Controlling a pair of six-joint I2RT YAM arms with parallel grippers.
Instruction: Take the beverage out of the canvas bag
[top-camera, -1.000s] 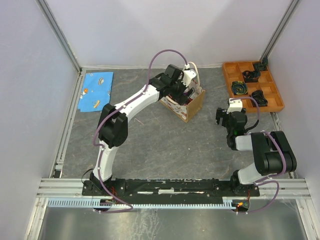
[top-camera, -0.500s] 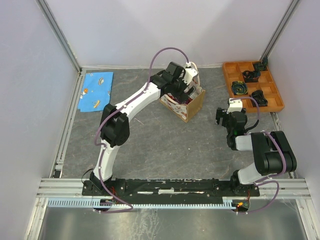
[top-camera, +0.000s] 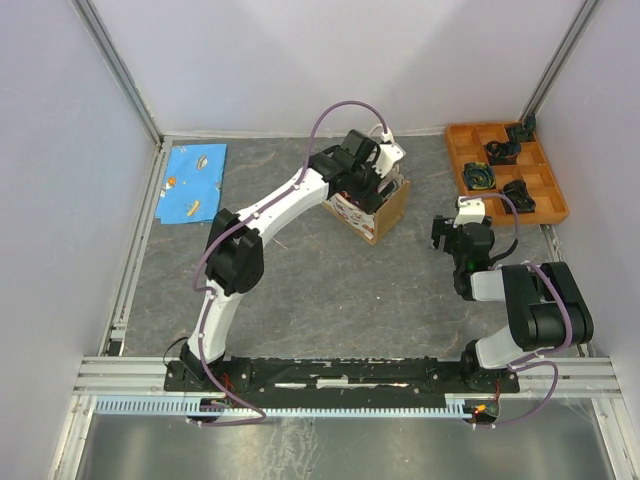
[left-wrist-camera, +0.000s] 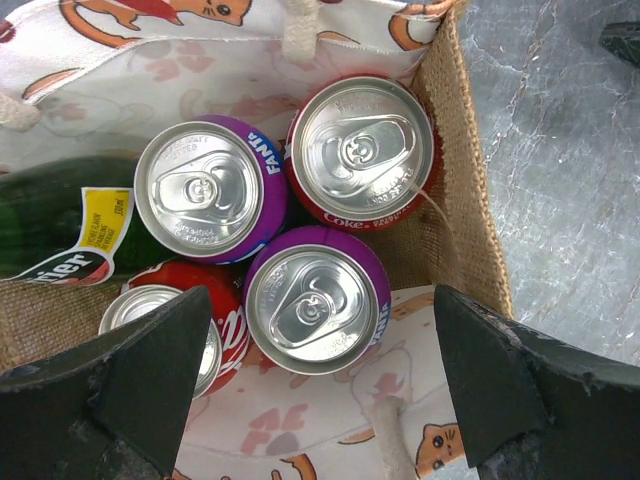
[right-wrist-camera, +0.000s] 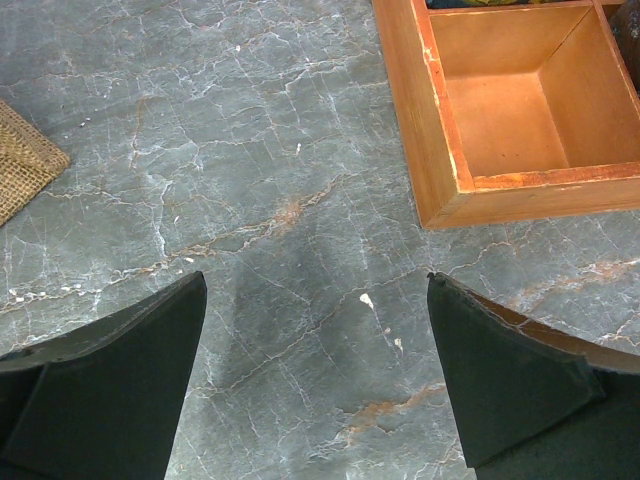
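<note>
The near purple can stands below my left gripper's open fingers, between them, so next I need to lower them into the bag's opening and close them around the near purple can's top.
The tan canvas bag with a white cat-print lining stands at the table's back middle. Inside it stand a purple Fanta can, a second purple Fanta can, a red Coke can and another red can, and a green bottle lies on its side. My left gripper hovers open just above the bag's mouth, its fingers wide on either side of the near purple can. My right gripper is open and empty over bare table, right of the bag.
An orange compartment tray with dark small items sits at the back right; its corner shows in the right wrist view. A blue printed cloth lies at the back left. White walls enclose the table.
My left gripper has moved right and a little down, over the bag's opening. The right arm has not moved.
</note>
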